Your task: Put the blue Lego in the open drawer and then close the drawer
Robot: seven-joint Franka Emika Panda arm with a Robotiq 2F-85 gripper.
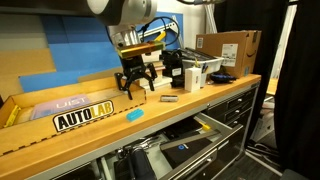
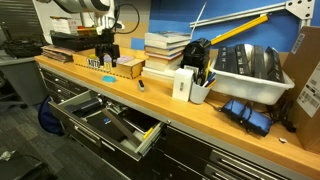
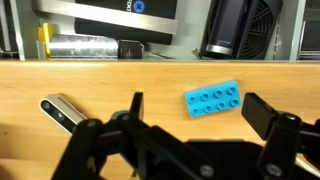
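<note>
My gripper should go down around the blue Lego (image 1: 135,115) (image 3: 212,98) and ease toward the right in the wrist view, because the brick is below it and off-center between my fingers.
The blue Lego (image 3: 212,98) is a small cyan brick lying flat on the wooden bench top; it also shows in both exterior views (image 1: 134,114) (image 2: 107,80). My gripper (image 3: 200,115) is open and empty. It hangs above the bench (image 1: 133,82) (image 2: 105,57), and in the wrist view the Lego lies between its two fingers, nearer the right one. The drawer (image 1: 190,150) (image 2: 112,127) is pulled open under the bench top, with a dark front and light grey interior.
A small silver camera (image 3: 62,110) (image 1: 170,99) (image 2: 140,85) lies on the bench near the Lego. An AUTOLAB sign (image 1: 83,118), a cardboard box (image 1: 230,50), stacked books (image 2: 165,52), a pen cup (image 2: 198,90) and a white bin (image 2: 250,75) stand on the bench.
</note>
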